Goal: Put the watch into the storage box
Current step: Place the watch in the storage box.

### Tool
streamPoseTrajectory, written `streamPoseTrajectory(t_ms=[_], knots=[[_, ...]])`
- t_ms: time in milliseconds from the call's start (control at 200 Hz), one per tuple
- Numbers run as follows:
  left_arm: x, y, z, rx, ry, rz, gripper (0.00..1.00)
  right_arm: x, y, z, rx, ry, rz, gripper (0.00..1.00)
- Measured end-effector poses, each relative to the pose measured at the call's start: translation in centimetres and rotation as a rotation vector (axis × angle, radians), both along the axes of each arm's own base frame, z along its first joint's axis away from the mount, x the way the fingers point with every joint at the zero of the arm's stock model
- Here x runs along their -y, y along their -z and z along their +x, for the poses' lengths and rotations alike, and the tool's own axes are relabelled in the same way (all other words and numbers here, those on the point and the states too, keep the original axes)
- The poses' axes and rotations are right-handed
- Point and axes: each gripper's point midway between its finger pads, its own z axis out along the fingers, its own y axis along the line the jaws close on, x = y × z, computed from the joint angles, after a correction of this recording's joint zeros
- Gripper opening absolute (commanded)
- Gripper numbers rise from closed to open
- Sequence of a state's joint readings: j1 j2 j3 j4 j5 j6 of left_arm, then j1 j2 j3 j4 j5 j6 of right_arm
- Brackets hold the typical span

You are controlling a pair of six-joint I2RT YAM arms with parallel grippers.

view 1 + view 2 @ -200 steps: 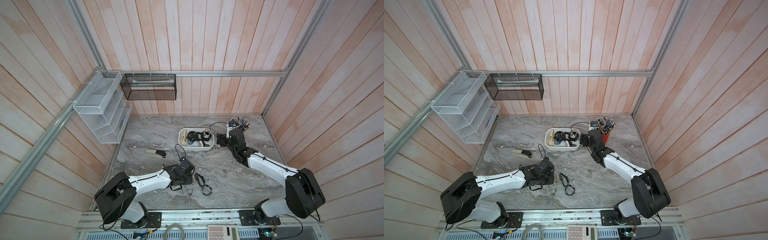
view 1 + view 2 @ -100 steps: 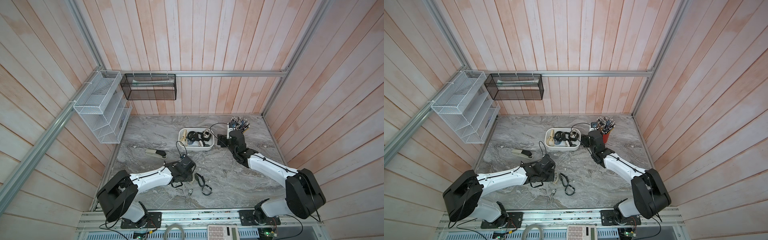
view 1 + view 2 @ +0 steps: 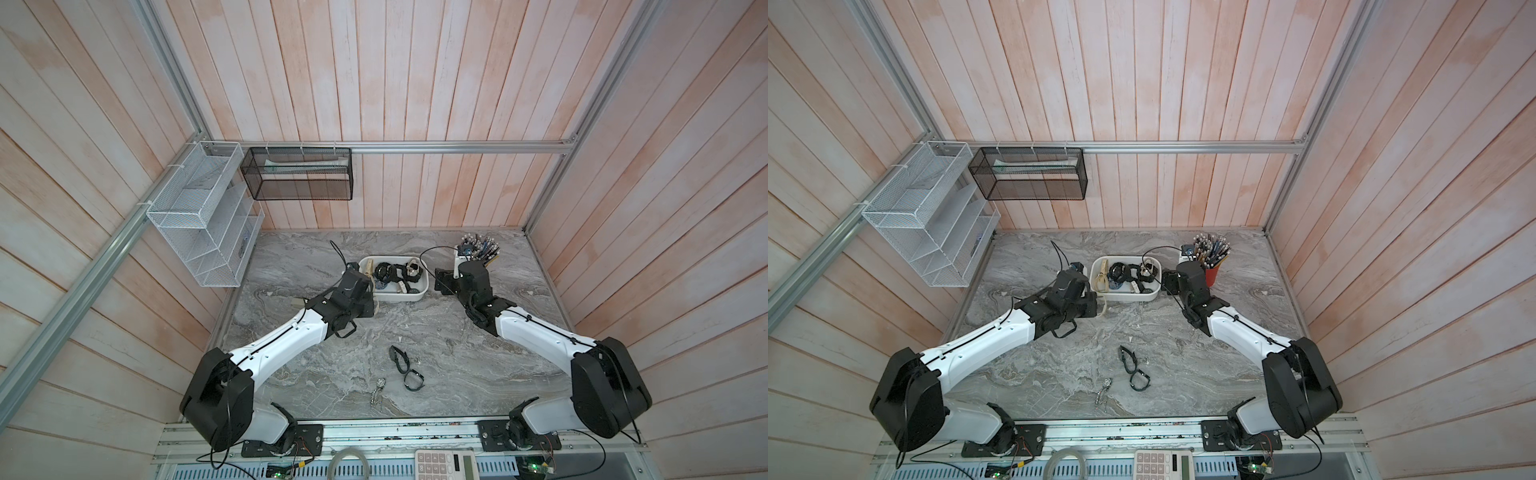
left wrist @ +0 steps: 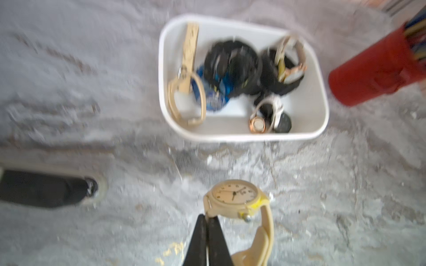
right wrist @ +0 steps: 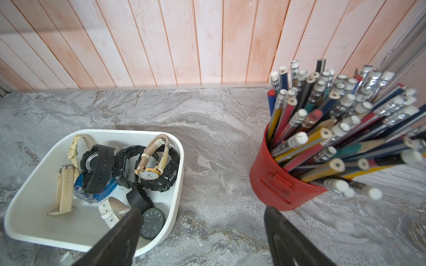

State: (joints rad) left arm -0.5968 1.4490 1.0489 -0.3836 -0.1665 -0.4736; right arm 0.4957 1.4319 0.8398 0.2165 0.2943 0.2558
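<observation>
I need to move my left gripper outward and down over the box's cream-strap end [image 4: 188, 99] to release the cream watch [image 4: 235, 198], because the watch still hangs short of the storage box.
My left gripper [image 4: 208, 217] is shut on the lug end of a cream watch [image 4: 235, 198], which has a round pale dial and a looped cream strap. The watch hangs over the marble just short of the storage box [image 4: 242, 138], a shallow white tub with several watches in it. In both top views the left gripper [image 3: 374, 309] [image 3: 1098, 303] sits at the box's near-left corner [image 3: 399, 297] [image 3: 1129, 297]. My right gripper [image 5: 201, 210] [image 3: 440, 282] is open and empty, with one finger over the box's right end [image 5: 177, 184].
A red cup of pencils [image 5: 274, 179] [image 3: 478, 249] stands right of the box. Two black watches [image 3: 399, 359] [image 3: 413, 380] and a silver watch [image 3: 379, 386] lie on the front marble. A black stapler [image 4: 46, 188] lies left of my left gripper. A white wire rack [image 3: 208, 224] and a black mesh basket [image 3: 297, 174] hang on the walls.
My left arm has swung from the front middle of the table toward the box, carrying the cream watch. The right arm has stayed where it was.
</observation>
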Motion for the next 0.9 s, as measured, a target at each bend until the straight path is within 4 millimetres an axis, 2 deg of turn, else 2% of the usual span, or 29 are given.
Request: streamPoseTrajectory(t_ms=[75,175,405,665,900], knots=[[-0.3,-1.6,2.4,0.058,-0.006,0.007,0.00,0.0,0.0,0.0,0.000,0.000,-0.002,0.86],[-0.6,-2.3,5.2,0.098,-0.014,0.020,0.00,0.0,-0.1,0.0,0.002,0.000,-0.001,0.86],[0.0,-0.2,9.7,0.102,-0.003,0.071,0.00,0.2,-0.7,-0.2,0.012,0.001,0.004,0.86],[0.2,3.3,12.4,0.060,0.006,0.091,0.00,0.2,-1.1,-0.2,0.020,0.003,0.004,0.86],[-0.1,5.5,12.8,0.014,0.012,0.088,0.00,0.3,-1.1,-0.2,0.020,0.001,-0.001,0.86]])
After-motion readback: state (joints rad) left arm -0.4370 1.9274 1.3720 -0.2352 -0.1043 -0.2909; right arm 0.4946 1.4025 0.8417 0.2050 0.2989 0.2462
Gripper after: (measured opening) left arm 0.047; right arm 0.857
